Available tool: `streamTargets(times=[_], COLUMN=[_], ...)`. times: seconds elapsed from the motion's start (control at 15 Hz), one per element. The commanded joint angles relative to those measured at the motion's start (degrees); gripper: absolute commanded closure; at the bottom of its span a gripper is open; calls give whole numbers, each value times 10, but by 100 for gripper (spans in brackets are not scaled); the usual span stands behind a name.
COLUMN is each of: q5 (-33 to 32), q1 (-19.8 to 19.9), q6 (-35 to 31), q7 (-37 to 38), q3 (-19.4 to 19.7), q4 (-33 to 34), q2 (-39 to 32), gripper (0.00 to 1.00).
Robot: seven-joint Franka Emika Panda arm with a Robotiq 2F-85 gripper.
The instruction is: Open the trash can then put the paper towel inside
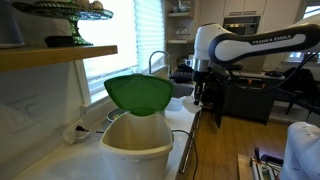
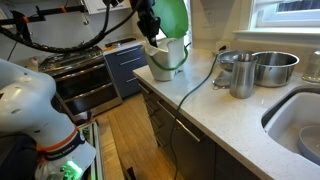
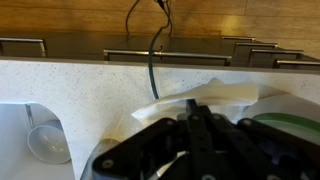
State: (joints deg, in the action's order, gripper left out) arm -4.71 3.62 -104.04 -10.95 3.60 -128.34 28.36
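The bin's green lid stands raised, so next the gripper lifts, turns and carries the white paper towel over the bin's opening (image 1: 139, 131) to release it there.
The trash can (image 1: 135, 140) is a cream bin on the white counter, and its green lid (image 1: 140, 93) stands raised and open. It shows in both exterior views, with the bin (image 2: 168, 58) under its lid (image 2: 172, 18). My gripper (image 3: 192, 108) is shut on a white paper towel (image 3: 215, 98) in the wrist view. A green edge of the can (image 3: 292, 124) lies to its right. In the exterior views the gripper (image 1: 203, 92) (image 2: 150, 32) hangs close beside the can, near rim height. The towel is not clear there.
A green cable (image 2: 195, 85) runs across the counter and over its edge (image 3: 153, 60). Two metal pots (image 2: 268, 68) and a metal cup (image 2: 241, 76) stand near the sink (image 2: 300, 125). An oven and drawers (image 2: 90, 85) lie below. A faucet (image 1: 158, 62) is behind the can.
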Motion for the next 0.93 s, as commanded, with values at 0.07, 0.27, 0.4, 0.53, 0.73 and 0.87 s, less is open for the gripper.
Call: streamTargets(times=[0.07,0.27,0.4,0.53,0.73,0.87], q5=[71,127,155,184,228,240], q1=[-30,-48,-58,-70,-96,-113], q6=[51,110,138,121,89,50], q7=[-8,-4,-1,-10,-35,-61], q3=[10,6,3,-2,-12,-26], q4=[12,31,42,42,39,39], q2=[21,38,47,58,61,53], gripper=[100,100,100,100,100,100])
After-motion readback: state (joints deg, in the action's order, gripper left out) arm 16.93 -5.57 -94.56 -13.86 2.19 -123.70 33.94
